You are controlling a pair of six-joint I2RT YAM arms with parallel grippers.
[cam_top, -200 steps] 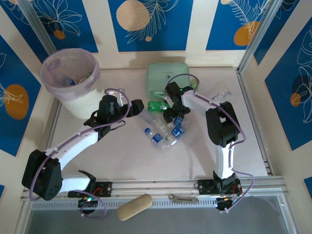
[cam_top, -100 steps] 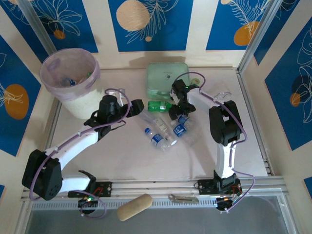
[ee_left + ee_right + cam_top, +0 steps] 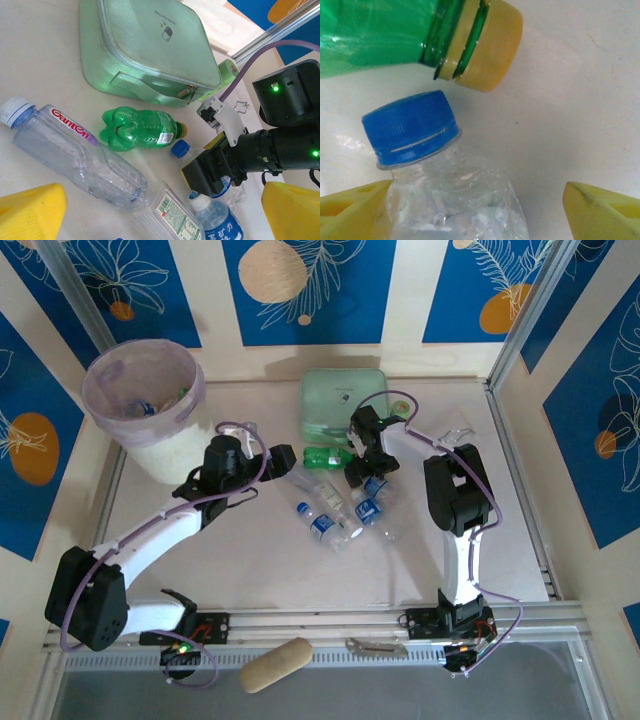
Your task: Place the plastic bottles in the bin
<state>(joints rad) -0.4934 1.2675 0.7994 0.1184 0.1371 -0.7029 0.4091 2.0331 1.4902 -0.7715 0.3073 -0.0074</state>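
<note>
My right gripper shifts away from the yellow cap (image 3: 487, 50) next and closes on the bottle's shoulder. The clear bottle's shoulder (image 3: 454, 194) sits between the open fingers, against only one.
The bin (image 3: 160, 455), cream with a lilac bag, stands at the far left and holds a few bottles (image 3: 147, 407). Several plastic bottles lie mid-table: a green one (image 3: 325, 455) with a yellow cap (image 3: 487, 50), a long clear one (image 3: 75, 155), and blue-labelled ones (image 3: 325, 525). My right gripper (image 3: 476, 200) is low and open, straddling the neck of a clear blue-capped bottle (image 3: 415, 130). Its left finger is against the bottle and its right finger stands apart. My left gripper (image 3: 165, 210) hovers open just left of the pile, holding nothing.
A flat mint-green zip case (image 3: 340, 400) lies behind the bottles, close to the right gripper (image 3: 362, 470). A clear plastic scrap (image 3: 455, 430) sits at the far right. A beige oblong (image 3: 276, 664) and a metal tool (image 3: 375, 647) lie on the near rail.
My right gripper has moved a little to the right, away from the green bottle, narrowing slightly. The left arm has not moved.
</note>
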